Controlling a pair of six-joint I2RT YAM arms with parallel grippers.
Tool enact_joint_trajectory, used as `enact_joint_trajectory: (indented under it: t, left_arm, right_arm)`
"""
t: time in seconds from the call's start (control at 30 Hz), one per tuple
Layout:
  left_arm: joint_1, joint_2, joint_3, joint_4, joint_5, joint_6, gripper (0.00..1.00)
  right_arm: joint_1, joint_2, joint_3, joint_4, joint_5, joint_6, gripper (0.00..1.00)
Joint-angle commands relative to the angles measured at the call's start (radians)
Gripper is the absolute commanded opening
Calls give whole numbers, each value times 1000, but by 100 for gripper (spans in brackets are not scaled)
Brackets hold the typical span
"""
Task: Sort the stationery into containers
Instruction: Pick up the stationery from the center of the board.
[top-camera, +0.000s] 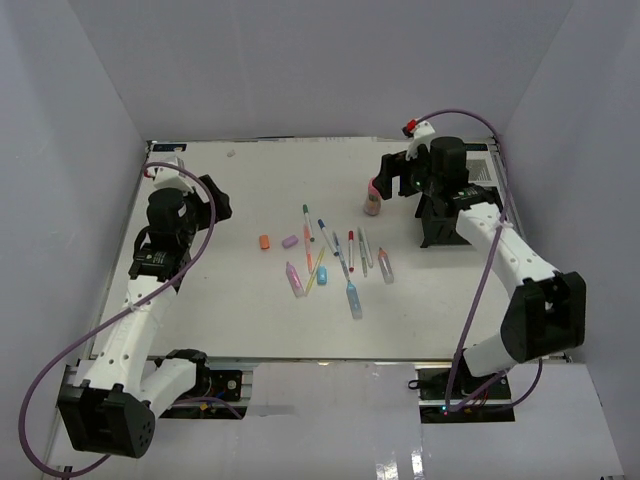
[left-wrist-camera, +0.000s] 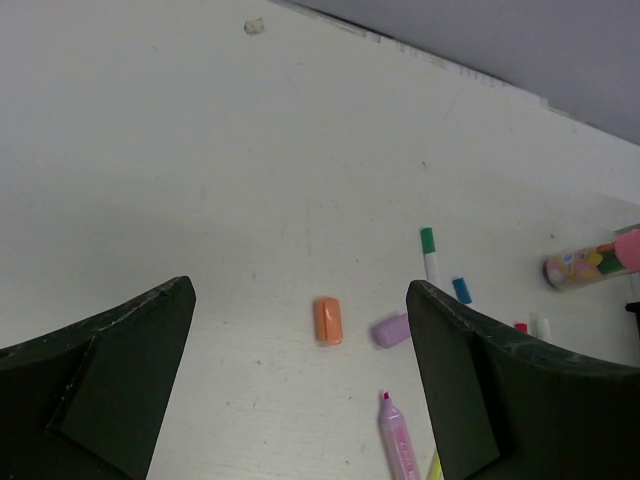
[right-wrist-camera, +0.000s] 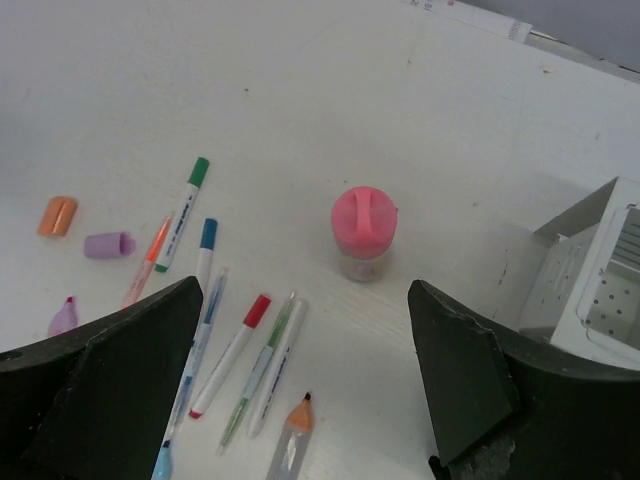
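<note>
I will next move my right gripper away from the mesh section of the organizer and down around the cap of the pink-capped bottle (top-camera: 373, 200), because the bottle stands upright away from the pens.
Stationery lies scattered mid-table: an orange cap (top-camera: 264, 242), a purple cap (top-camera: 290, 241), thin pens (top-camera: 327, 232), a pink highlighter (top-camera: 295, 278) and a blue marker (top-camera: 354, 298). A pink-capped bottle (top-camera: 373, 200) stands upright at the back right. The black organizer (top-camera: 432, 232) with its white mesh part (top-camera: 482, 170) is largely hidden behind the right arm. My left gripper (top-camera: 222, 197) hovers open left of the pile, the orange cap (left-wrist-camera: 327, 321) and purple cap (left-wrist-camera: 391, 329) seen between its fingers. My right gripper (top-camera: 388, 178) hangs open above the bottle (right-wrist-camera: 363, 228), beside the mesh compartment (right-wrist-camera: 590, 290).
Grey walls enclose the white table on three sides. Beneath the right gripper lie a green-capped pen (right-wrist-camera: 182, 213), a red-capped pen (right-wrist-camera: 232, 352) and an orange-tipped marker (right-wrist-camera: 293, 440). Purple cables loop beside both arms.
</note>
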Motion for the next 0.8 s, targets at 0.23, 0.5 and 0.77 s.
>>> enact_joint_trajectory:
  t: [0.23,0.5,0.77]
  left_arm:
    - [8,-8,-69,46,-47,39,98]
    - [8,-7,-71,46,-39,42,98]
    - [8,-3,-71,44,-28,39,98]
  right_arm:
    - [21,306,107,265,62,-110,90]
    - [46,472,215,244,76,-124,97]
    - [46,512,193,247,116,-108,91]
